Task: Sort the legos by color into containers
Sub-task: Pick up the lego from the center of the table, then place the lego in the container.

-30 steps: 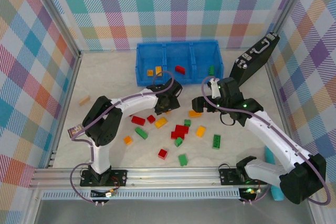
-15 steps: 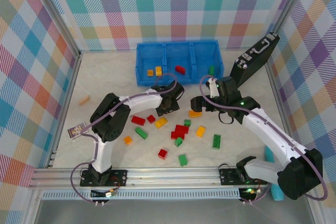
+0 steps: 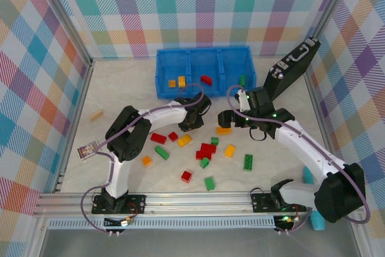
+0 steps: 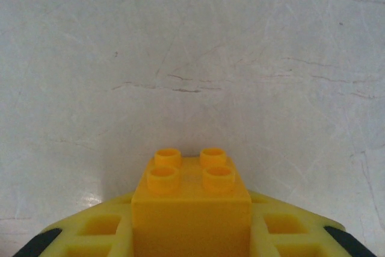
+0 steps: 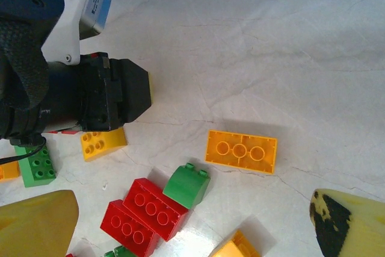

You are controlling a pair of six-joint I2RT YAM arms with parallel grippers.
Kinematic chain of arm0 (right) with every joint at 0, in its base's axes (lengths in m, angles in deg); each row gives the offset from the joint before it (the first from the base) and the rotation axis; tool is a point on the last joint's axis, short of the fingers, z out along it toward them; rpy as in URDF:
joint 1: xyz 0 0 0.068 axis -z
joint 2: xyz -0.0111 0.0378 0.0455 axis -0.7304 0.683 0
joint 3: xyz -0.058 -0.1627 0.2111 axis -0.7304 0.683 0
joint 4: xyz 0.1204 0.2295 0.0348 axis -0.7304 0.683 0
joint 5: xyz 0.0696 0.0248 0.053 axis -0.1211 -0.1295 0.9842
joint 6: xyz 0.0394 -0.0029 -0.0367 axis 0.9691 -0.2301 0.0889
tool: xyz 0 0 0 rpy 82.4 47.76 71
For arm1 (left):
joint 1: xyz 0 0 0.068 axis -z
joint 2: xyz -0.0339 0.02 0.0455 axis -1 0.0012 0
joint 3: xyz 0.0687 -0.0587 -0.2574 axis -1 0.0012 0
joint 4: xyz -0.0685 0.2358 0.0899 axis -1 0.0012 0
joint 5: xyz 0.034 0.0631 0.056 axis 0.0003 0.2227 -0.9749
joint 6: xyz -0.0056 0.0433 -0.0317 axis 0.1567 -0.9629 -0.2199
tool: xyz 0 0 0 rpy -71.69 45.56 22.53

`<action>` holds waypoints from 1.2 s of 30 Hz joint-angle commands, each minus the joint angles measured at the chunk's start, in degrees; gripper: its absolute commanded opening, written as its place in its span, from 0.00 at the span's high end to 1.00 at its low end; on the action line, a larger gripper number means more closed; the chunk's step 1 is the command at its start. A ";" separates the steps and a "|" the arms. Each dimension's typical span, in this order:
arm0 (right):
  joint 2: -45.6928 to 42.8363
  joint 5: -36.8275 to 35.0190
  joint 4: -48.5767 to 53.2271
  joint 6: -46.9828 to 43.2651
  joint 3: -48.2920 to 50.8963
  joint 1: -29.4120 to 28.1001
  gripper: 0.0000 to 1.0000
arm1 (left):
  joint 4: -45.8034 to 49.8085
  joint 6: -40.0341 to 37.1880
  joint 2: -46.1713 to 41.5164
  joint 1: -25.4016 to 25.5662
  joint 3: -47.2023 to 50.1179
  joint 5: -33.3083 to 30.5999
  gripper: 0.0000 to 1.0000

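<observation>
My left gripper lifts up and outward over the near side of the blue container with matching orange legos next and releases the orange-yellow lego inside.
My left gripper point(image 4: 191, 240) is shut on an orange-yellow lego point(image 4: 191, 200), studs facing sideways, just above the pale table. From above, this gripper point(image 3: 187, 124) is in front of the blue containers point(image 3: 204, 58). Their left compartment holds orange legos point(image 3: 176, 81), the middle one a red lego point(image 3: 206, 79), the right one a green lego point(image 3: 242, 80). My right gripper point(image 3: 228, 120) hangs open over an upside-down orange lego point(image 5: 241, 151), nothing between its fingers point(image 5: 36, 224). Near it lie a green sloped lego point(image 5: 187, 185) and two red legos point(image 5: 144, 215).
Several loose red, green and orange legos point(image 3: 207, 148) are scattered across the middle of the table. A black case point(image 3: 292, 67) leans at the back right. A tan wooden block point(image 3: 96, 114) lies at the left. The left arm's black wrist point(image 5: 90, 97) is close to my right gripper.
My left gripper has closed on the orange-yellow lego and its arm has folded in a little. The right arm has shifted slightly left, still open.
</observation>
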 commanded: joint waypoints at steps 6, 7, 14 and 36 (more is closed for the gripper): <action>1.45 1.85 -1.64 -0.11 0.03 1.10 0.01 | 3.53 -8.66 -3.08 -5.10 -6.64 -5.31 0.77; 1.71 2.19 -1.70 -0.04 0.08 1.34 0.01 | 4.02 -10.03 -3.58 -6.09 -8.75 -5.93 0.77; 2.71 2.19 -1.39 -0.15 -0.01 1.91 0.01 | 3.22 -18.30 -2.20 -11.42 -22.04 -10.56 0.77; 3.24 2.26 3.04 -0.40 0.86 1.90 0.01 | -6.24 -21.23 13.57 -18.90 -32.66 -10.07 0.58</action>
